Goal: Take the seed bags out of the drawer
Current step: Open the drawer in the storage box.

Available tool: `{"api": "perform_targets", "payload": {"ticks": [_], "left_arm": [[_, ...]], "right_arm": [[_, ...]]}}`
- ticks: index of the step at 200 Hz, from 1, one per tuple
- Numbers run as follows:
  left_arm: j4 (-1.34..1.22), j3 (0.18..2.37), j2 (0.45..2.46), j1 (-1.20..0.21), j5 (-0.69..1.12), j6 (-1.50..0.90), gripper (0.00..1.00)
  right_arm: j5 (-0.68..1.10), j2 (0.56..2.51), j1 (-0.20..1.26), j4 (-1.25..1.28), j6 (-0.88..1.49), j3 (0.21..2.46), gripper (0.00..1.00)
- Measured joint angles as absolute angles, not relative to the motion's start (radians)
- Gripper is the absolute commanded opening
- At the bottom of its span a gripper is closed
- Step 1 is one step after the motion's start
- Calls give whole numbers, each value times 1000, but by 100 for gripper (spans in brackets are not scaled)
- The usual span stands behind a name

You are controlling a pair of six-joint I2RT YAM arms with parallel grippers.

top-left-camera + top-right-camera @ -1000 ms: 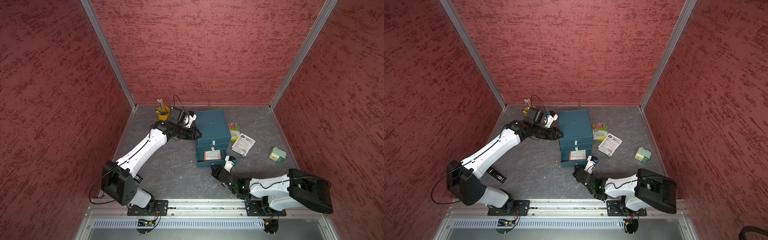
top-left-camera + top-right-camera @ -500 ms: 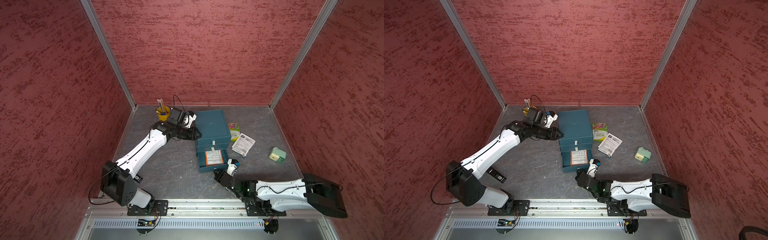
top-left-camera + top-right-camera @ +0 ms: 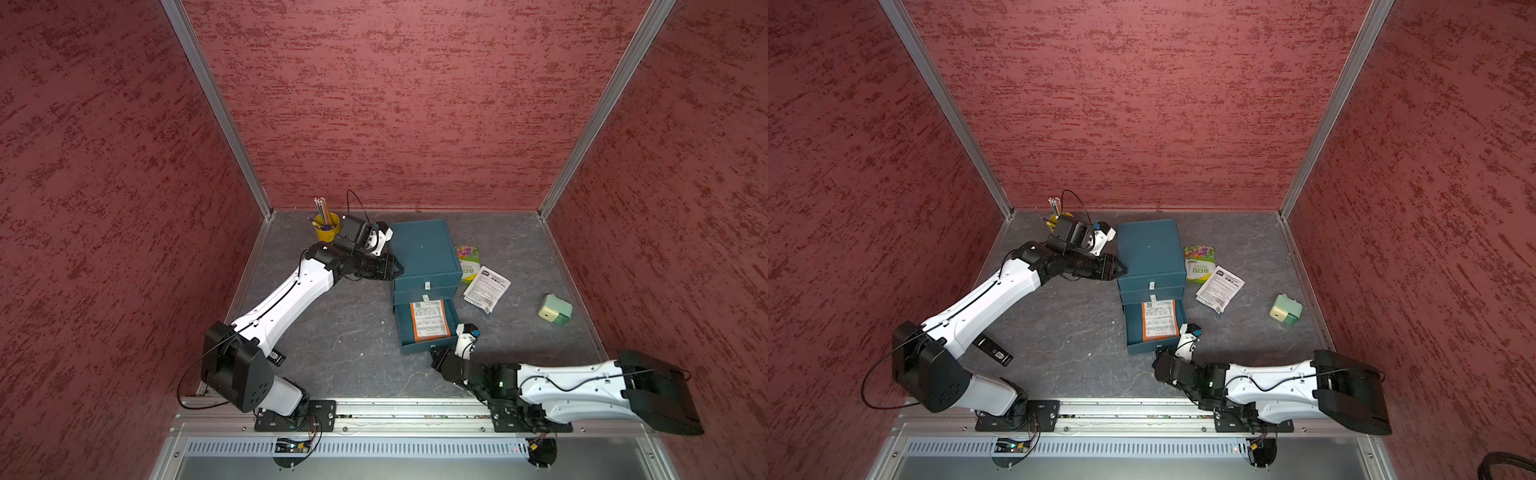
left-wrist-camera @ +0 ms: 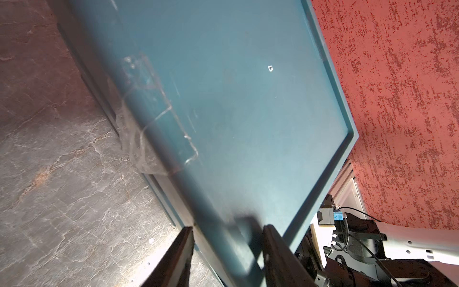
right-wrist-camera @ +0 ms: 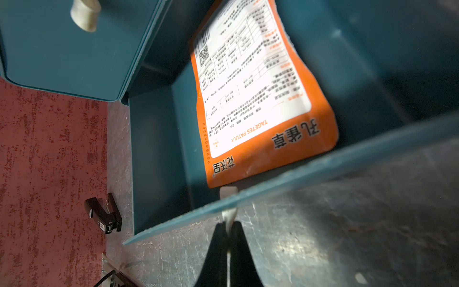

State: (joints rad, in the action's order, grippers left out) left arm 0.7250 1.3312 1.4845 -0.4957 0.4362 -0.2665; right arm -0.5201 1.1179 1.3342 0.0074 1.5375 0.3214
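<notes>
My right gripper pulls back toward my base next and releases the pull tab (image 3: 433,347) between its fingers, since the bag's far end lies near the cabinet (image 3: 422,249).
A teal drawer cabinet (image 3: 422,249) stands mid-table in both top views. Its bottom drawer (image 3: 404,332) is pulled out, and an orange-edged seed bag (image 3: 430,320) with a white label lies flat inside. My right gripper (image 5: 228,225) is shut on the drawer's white pull tab (image 5: 229,213), just in front of the drawer's front wall (image 5: 298,174). My left gripper (image 4: 227,229) clamps the cabinet's left top edge, one finger on the side and one on top. The green flower-print seed bag (image 3: 468,259) and the white seed bag (image 3: 486,289) lie on the table right of the cabinet.
A yellow cup of pencils (image 3: 326,228) stands at the back beside the left wrist. A pale green block (image 3: 555,309) sits at the right. A small black object (image 3: 992,351) lies beside the left arm. Red walls close in three sides.
My right gripper has drawn back toward the table's front with the tab, pulling the bottom drawer farther out and baring more of the orange-edged bag. The left arm has stayed put.
</notes>
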Motion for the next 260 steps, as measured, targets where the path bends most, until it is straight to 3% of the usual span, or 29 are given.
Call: {"api": "perform_targets", "payload": {"ticks": [203,226,260], "left_arm": [[696,1320,1486,-501,432,-284,48],[694,1320,1486,-503,432,-285,48],[694,1320,1487,-505,429,-288,48]], "right_arm": [[-496,1119,1393,-121,1605,368,0],[-496,1119,1393,-126,1615,368,9],[-494,1118,1395,-134,1618,369,31]]}}
